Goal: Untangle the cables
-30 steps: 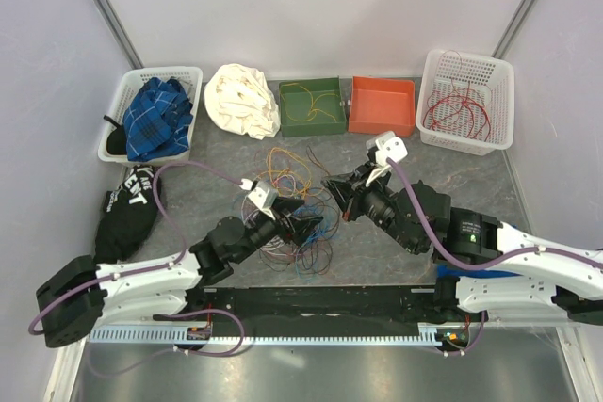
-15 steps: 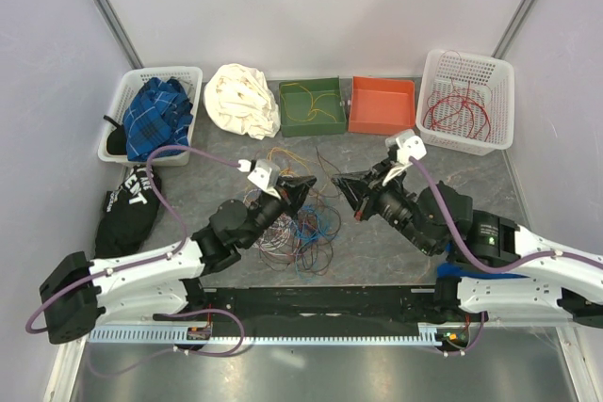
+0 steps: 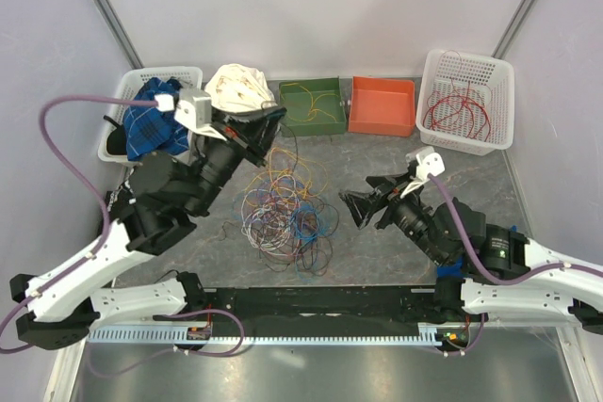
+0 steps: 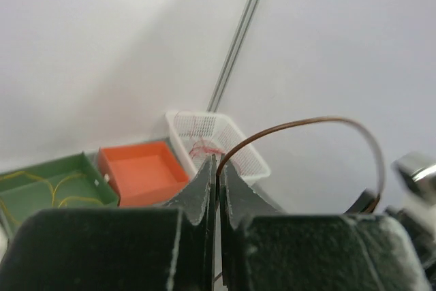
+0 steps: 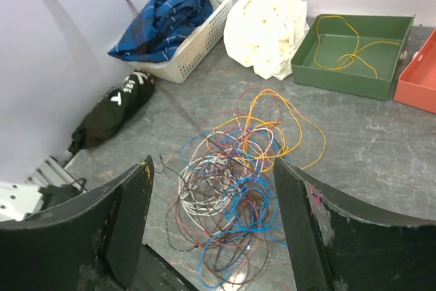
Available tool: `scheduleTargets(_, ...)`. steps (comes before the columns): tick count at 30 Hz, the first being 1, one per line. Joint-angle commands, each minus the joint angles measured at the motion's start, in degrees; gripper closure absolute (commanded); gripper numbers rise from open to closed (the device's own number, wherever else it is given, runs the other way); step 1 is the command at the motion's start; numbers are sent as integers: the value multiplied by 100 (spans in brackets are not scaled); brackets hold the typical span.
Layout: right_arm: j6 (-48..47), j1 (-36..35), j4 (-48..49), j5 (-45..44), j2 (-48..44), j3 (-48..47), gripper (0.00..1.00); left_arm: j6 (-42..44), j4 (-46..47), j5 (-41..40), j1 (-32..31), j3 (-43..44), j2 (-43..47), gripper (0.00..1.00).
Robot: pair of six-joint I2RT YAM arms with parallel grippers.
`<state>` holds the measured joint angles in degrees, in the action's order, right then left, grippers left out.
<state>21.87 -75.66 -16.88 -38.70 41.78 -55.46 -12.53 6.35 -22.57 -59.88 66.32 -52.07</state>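
Observation:
The robot's right gripper needs to move next, open, to the left in the top view, over the tangle and onto the brown cable, which the left gripper holds raised.
The cables point(image 3: 287, 214) lie as a tangle of orange, blue, white, brown and reddish loops on the grey table, also seen in the right wrist view point(image 5: 238, 182). My left gripper point(image 3: 275, 118) is raised above the table's back left, shut on a thin brown cable point(image 4: 300, 124) that arcs out from between its tips point(image 4: 219, 167). My right gripper point(image 3: 361, 206) hovers just right of the tangle, open, with nothing between its fingers point(image 5: 211, 163). The pile shows between them, below.
At the back stand a white basket with blue cloth point(image 3: 193, 72), a white cloth bundle point(image 3: 240, 99), a green tray point(image 3: 285, 108) with a yellow cable, an orange tray point(image 3: 382, 105) and a white basket point(image 3: 471, 65) with red cables. A black cloth point(image 3: 127, 209) lies at left.
My left gripper shut on a brown cable in the pile and rose up and back to the left with it. My right gripper opened and drew back to the right.

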Motion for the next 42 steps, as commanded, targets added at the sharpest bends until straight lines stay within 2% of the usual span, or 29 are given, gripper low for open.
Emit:
scheduleTargets(1, -420, -37, 668, 353, 23, 333, 22, -257, -1284, 393, -15, 1021, -478, 98)
scheduleTargets(8, -877, -46, 1451, 714, 357, 449, 21, -531, -1813, 876, -6, 2032, -1032, 98)
scheduleTargets(17, -1369, -37, 2601, 741, 1016, 598, 21, -645, -1821, 1052, -6, 2244, -1138, 98)
scheduleTargets(22, -1475, 33, 2945, 276, 1647, 519, 23, -680, -1821, 1088, -15, 2236, -1103, 98)
scheduleTargets(27, -1106, 551, 3147, 801, 2167, 405, 30, -698, -1813, 1088, -15, 2209, -1050, 98)
scheduleTargets(30, -913, 719, 3507, 1180, 2396, 440, 40, -706, -1821, 1070, -7, 2183, -1015, 98)
scheduleTargets(31, -869, 736, 3560, 1215, 2483, 431, 55, -698, -1821, 1053, -15, 2139, -989, 98)
scheduleTargets(33, -842, 737, 3552, 1268, 2511, 387, 71, -654, -1813, 957, -15, 2078, -928, 98)
scheduleTargets(34, -842, 737, 3534, 1277, 2441, 387, 82, -636, -1821, 895, -7, 1973, -849, 98)
scheduleTargets(35, -842, 737, 3456, 1233, 2379, 378, 88, -610, -1813, 703, -15, 1920, -787, 98)
scheduleTargets(36, -833, 737, 3385, 1172, 2205, 343, 100, -566, -1787, 588, -7, 1850, -726, 98)
scheduleTargets(37, -825, 737, 3289, 1111, 2116, 300, 100, -531, -1752, 465, -15, 1658, -656, 98)
scheduleTargets(40, -930, 737, 2561, 698, 1825, -139, 100, -382, -1523, -106, -6, 1061, -339, 71)
scheduleTargets(41, -1052, 737, 2019, 523, 1790, -323, 100, -373, -1531, -464, -6, 893, -147, 46)
scheduleTargets(42, -1140, 737, 1761, 138, 1772, -760, 100, -390, -1549, -642, -6, 726, -58, 36)
